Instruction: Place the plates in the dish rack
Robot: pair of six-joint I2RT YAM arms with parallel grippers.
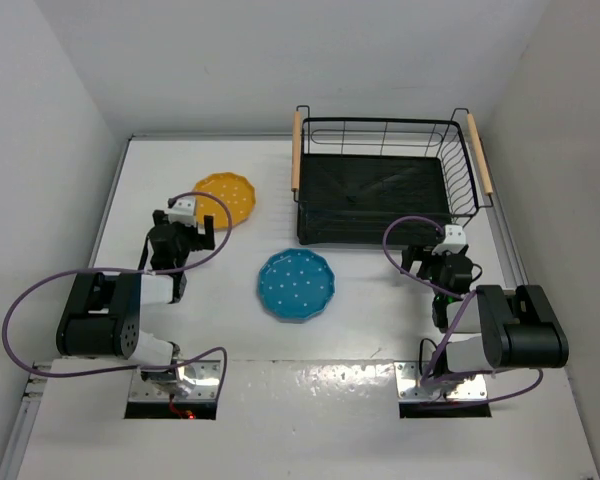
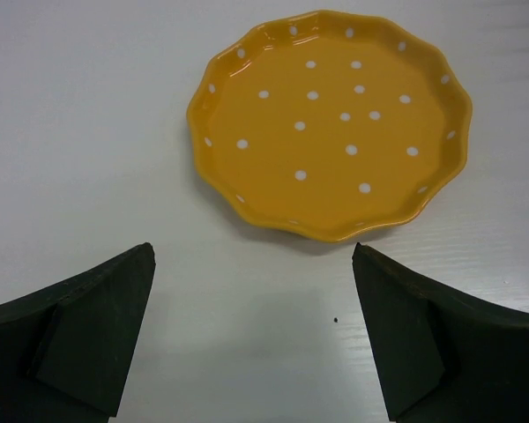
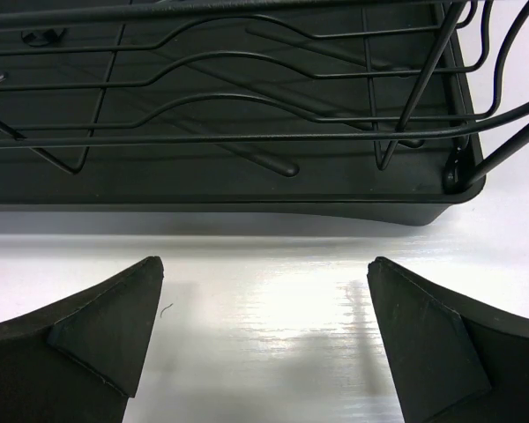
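Note:
I will next move my left gripper outward and down onto the yellow plate's rim farthest from the rack. The bare table there leaves room for a finger.
The yellow-orange dotted plate (image 1: 229, 197) lies flat on the table at the back left; it also shows in the left wrist view (image 2: 331, 122). The teal blue dotted plate (image 1: 296, 285) lies flat mid-table. The black wire dish rack (image 1: 380, 180) stands at the back right, empty; its near wall shows in the right wrist view (image 3: 229, 115). My left gripper (image 1: 188, 230) (image 2: 251, 330) is open and empty, just short of the yellow plate. My right gripper (image 1: 432, 262) (image 3: 264, 339) is open and empty, just in front of the rack's near right corner.
The rack has light wooden handles on its left side (image 1: 296, 150) and right side (image 1: 479, 152). White walls enclose the table on the left, back and right. Purple cables loop off both arms.

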